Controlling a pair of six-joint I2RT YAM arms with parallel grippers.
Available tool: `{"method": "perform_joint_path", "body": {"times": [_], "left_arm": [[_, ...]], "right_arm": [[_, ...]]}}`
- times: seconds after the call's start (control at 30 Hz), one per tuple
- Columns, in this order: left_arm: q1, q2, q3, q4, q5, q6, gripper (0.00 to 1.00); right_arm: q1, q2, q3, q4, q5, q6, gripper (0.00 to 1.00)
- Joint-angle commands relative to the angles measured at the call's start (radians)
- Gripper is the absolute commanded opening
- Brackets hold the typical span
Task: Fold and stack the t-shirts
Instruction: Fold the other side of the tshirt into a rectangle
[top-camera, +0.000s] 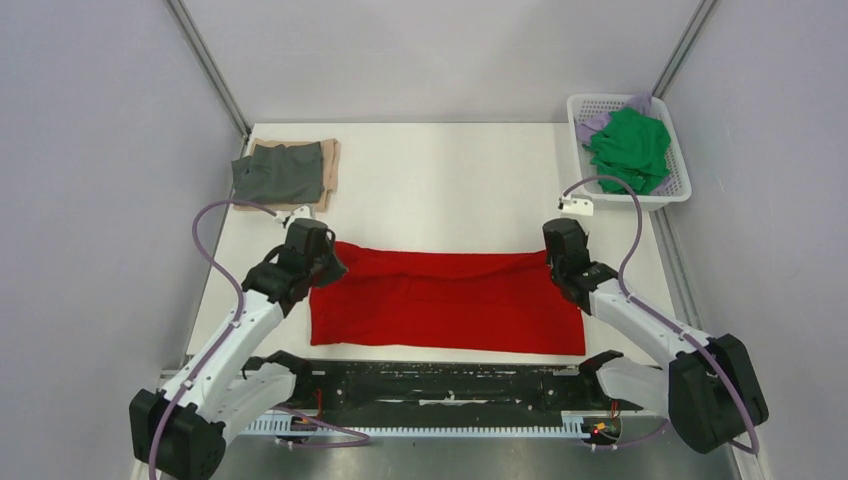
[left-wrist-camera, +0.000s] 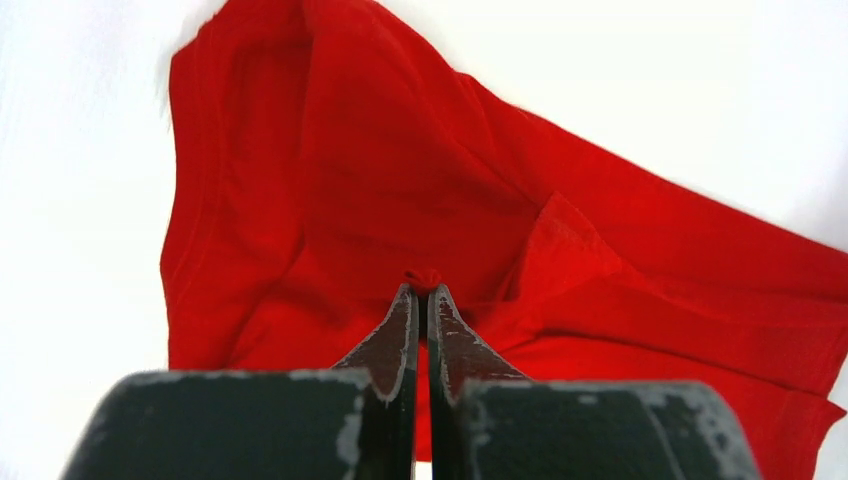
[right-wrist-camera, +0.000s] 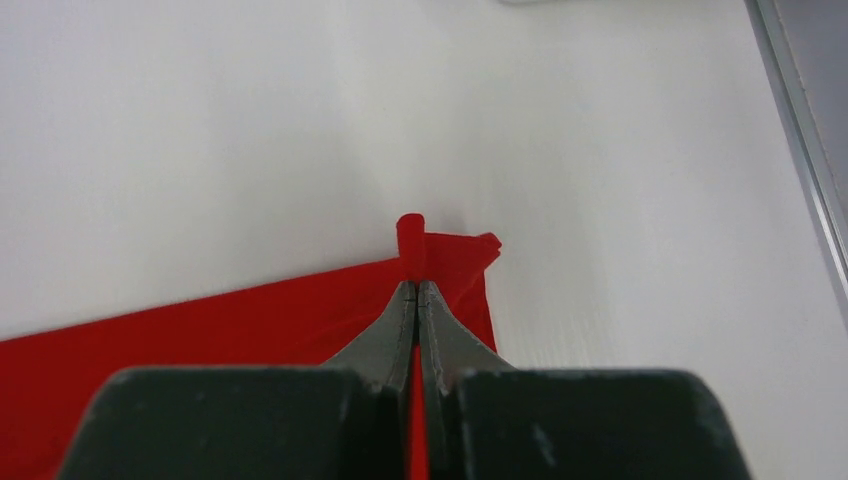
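Observation:
My left gripper needs to pull back over the red shirt toward the shirt's near edge (top-camera: 332, 340) next and then open, since the held flap is still short of it.
A bright red t-shirt (top-camera: 450, 302) lies spread as a wide band across the middle of the white table (top-camera: 440, 180). My left gripper (top-camera: 322, 262) is shut on a pinch of the red cloth (left-wrist-camera: 423, 277) at the shirt's far left corner. My right gripper (top-camera: 562, 258) is shut on the shirt's far right corner (right-wrist-camera: 420, 245). A folded dark grey t-shirt (top-camera: 278, 175) lies on a folded tan t-shirt (top-camera: 330, 170) at the back left. A green t-shirt (top-camera: 630, 148) and a pale lilac t-shirt (top-camera: 594, 124) lie in the basket.
The white lattice basket (top-camera: 682, 185) stands at the back right corner. Grey walls and metal posts enclose the table. A black rail (top-camera: 440, 385) runs along the near edge between the arm bases. Bare table shows behind the red shirt.

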Motion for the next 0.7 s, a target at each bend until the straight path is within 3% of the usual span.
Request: {"method": "perform_joint_path", "body": {"times": [0.0,0.3,0.37,0.53,0.6,0.67], "left_arm": [[-0.009,-0.081,-0.024,-0.041,0.033,-0.066,0.02],[-0.013,-0.18,-0.072,-0.141,0.038,-0.11,0.03],[-0.013,-0.209,-0.093,-0.159,0.043,-0.117,0.14],[-0.016,-0.256,-0.157,-0.189,0.1,-0.158,0.19],[-0.017,-0.28,-0.186,-0.19,0.146,-0.183,0.19],[-0.018,-0.314,-0.214,-0.196,0.178,-0.204,0.26]], "right_arm": [[0.014,-0.077,-0.066,0.03,0.012,0.003,0.0],[0.035,-0.156,-0.149,0.001,0.001,0.021,0.0],[0.036,-0.159,-0.162,-0.013,-0.003,0.021,0.0],[0.036,-0.164,-0.193,-0.066,-0.016,0.066,0.06],[0.037,-0.183,-0.214,-0.102,-0.025,0.09,0.11],[0.036,-0.209,-0.241,-0.125,-0.028,0.103,0.2]]}}
